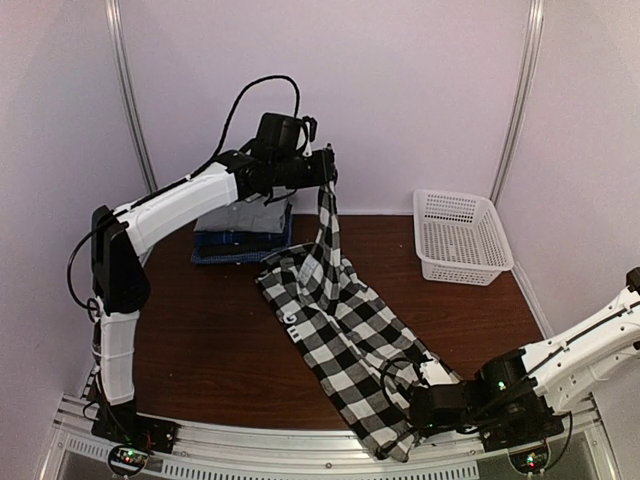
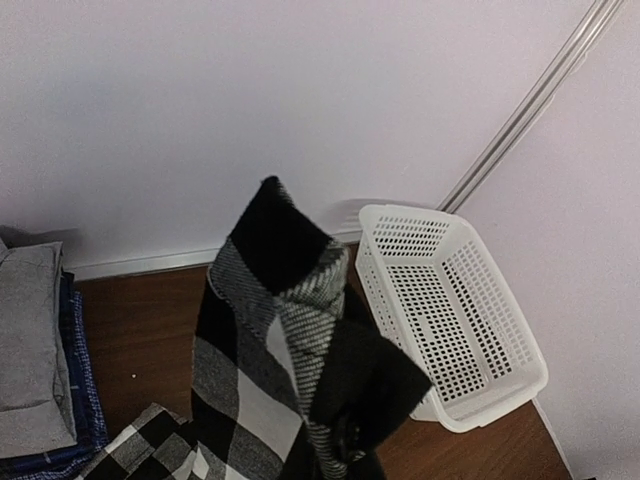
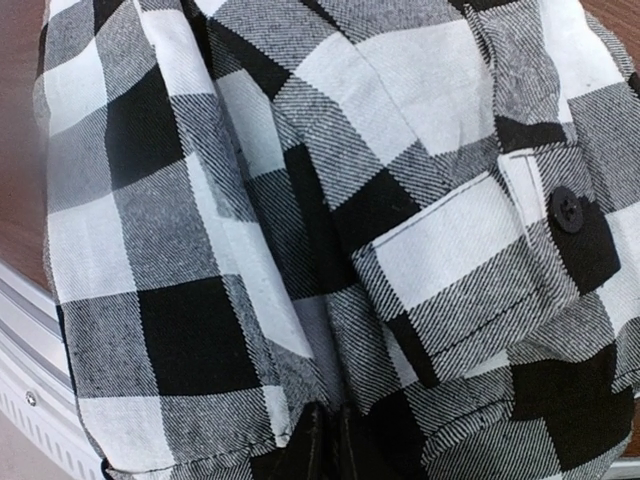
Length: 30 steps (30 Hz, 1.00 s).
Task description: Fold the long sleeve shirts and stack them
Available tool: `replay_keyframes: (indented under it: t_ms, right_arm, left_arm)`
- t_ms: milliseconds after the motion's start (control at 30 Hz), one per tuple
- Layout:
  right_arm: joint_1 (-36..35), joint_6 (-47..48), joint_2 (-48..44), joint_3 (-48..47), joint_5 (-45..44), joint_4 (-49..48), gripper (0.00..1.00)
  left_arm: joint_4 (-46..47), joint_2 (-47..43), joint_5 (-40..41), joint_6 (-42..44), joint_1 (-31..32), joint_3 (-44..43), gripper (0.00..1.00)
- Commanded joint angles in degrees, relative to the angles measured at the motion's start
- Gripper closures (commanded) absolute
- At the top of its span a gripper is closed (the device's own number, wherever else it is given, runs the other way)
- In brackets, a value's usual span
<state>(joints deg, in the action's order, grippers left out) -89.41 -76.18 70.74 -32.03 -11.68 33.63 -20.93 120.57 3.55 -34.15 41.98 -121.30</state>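
The shirt's raised end comes down next with my left gripper onto the shirt's middle (image 1: 327, 330), below it and nearer my base. My left gripper then releases it over the spread cloth.
A black-and-white check shirt (image 1: 345, 330) lies stretched diagonally across the brown table. My left gripper (image 1: 328, 176) is shut on one end of it and holds that end high above the table's back; the cloth hangs down from it (image 2: 270, 330) and hides the fingers. My right gripper (image 1: 418, 412) is shut on the shirt's near end at the front edge; in the right wrist view the check cloth (image 3: 330, 220) fills the frame above the closed fingertips (image 3: 318, 452). A folded grey shirt (image 2: 30, 350) lies on dark blue folded shirts (image 1: 240, 243) at the back left.
A white plastic lattice basket (image 1: 460, 237) stands at the back right, also in the left wrist view (image 2: 450, 310). The table's metal front rail (image 1: 300, 455) runs along the near edge. White walls close the back and sides.
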Motion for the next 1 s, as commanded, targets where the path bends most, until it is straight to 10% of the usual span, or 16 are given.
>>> replay_keyframes:
  t_ms: [0, 267, 533, 967]
  right_arm:
    - [-0.42, 0.09, 0.48, -2.48, -2.29, 2.75, 0.86]
    - [0.18, 2.06, -2.23, -8.9, -8.03, 9.99, 0.56]
    - [6.31, 9.15, -6.16, -10.79, -10.27, 4.88, 0.47]
    - [21.15, 24.59, -2.45, -13.42, -2.98, -11.56, 0.44]
  left_arm:
    - [3.91, 1.26, -3.43, 0.02, -0.32, 0.7, 1.0]
    - [4.79, -0.95, -5.13, -0.32, 0.56, 7.38, 1.0]
    - [5.54, -5.19, -4.49, -0.09, 2.36, 14.44, 1.0]
    - [11.47, -21.3, 9.65, -15.94, 16.21, 48.82, 0.98]
